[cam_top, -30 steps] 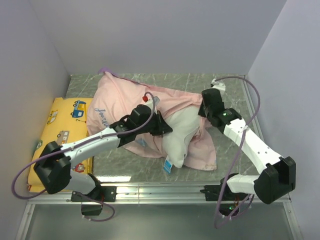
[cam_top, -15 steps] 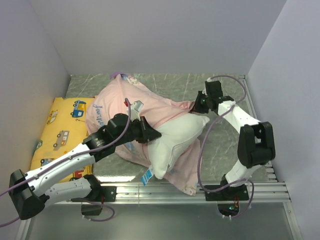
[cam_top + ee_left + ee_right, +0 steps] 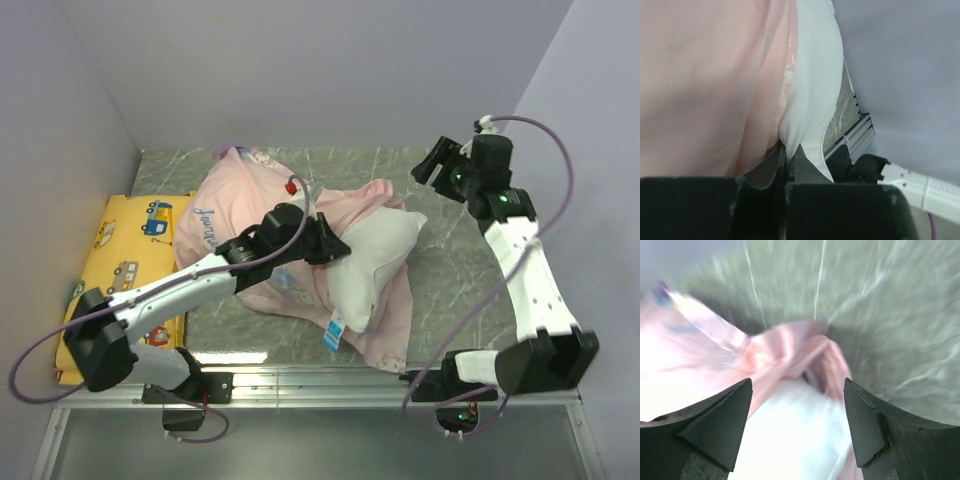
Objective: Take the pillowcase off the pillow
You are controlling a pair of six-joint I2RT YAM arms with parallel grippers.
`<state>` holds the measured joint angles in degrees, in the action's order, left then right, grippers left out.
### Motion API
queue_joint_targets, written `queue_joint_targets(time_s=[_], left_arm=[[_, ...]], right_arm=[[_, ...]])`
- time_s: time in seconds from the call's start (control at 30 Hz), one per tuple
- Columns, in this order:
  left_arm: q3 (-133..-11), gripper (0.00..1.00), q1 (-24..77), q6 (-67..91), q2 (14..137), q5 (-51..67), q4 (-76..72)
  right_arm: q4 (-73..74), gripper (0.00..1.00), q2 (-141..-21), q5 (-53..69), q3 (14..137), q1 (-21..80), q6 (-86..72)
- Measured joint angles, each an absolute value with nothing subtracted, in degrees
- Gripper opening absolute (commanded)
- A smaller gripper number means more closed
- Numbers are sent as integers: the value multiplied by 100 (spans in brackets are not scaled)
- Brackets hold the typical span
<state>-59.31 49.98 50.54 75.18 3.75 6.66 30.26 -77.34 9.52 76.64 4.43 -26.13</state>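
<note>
My left gripper has the bare marble to its right in the top view, so it will next pull the white fold toward that marble and let it go.
The pink pillowcase (image 3: 245,215) lies crumpled mid-table, its paler inside showing, still wrapped round the far end of the white pillow (image 3: 375,265). The pillow's near half sticks out, with a blue-and-white tag (image 3: 335,335) at its near edge. My left gripper (image 3: 335,245) is shut on a fold of the pillow's white cloth (image 3: 810,100), with pink pillowcase fabric (image 3: 705,85) just left of it. My right gripper (image 3: 432,163) hangs open above the table's far right, holding nothing. In its blurred wrist view the right gripper (image 3: 797,385) sits over the pillow (image 3: 795,440) and a twisted pillowcase edge (image 3: 790,347).
A yellow cushion (image 3: 120,260) with cartoon vehicles lies along the left wall. Grey walls close in the left, back and right. A metal rail (image 3: 320,380) runs along the near edge by the arm bases. Bare marble tabletop (image 3: 460,270) shows right of the pillow.
My right gripper has opened, let go of the pillowcase edge and risen back toward the far right. The left arm, still gripping, has shifted the pillow; more white now shows.
</note>
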Motion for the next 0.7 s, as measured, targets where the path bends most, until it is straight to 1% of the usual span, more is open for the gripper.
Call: queue_joint_targets(time_s=[0.07,0.17,0.23,0.3,0.33,0.37,0.4,0.5,0.53,0.6,0.7], left_arm=[[-6101,0,4998,5081,7839,357,517],[-6643,0,5028,5137,8582,353,370],[-7244,0,5094,5124,9185,301,445],[-7955,4,5170,5076,9821,239,539],[-8320,14,5205,5057,10121,222,587],[-8646,21,5240,5035,10394,211,609],[-8855,33,5269,5022,10575,209,637],[-9024,47,5336,5035,10709,172,672],[-9024,55,5354,5024,10691,163,666],[-8986,61,5371,5022,10632,128,666],[-8873,63,5371,5019,10440,115,674]], right_arm=[[3089,81,-7231,794,7802,464,-2698],[3103,82,-6458,445,7706,1037,-2805],[3046,82,-5992,255,7411,1511,-2867],[3030,81,-5544,141,6958,1776,-2915],[3004,82,-5325,45,6650,1826,-2943],[3015,82,-5118,-62,6337,1850,-2978],[3002,82,-4901,-158,6025,1868,-3004],[2965,82,-4552,-360,5240,1879,-3041],[2963,82,-4493,-395,5026,1881,-3041],[2961,82,-4442,-504,4716,1881,-3035],[2899,82,-4453,-517,4528,1890,-3011]])
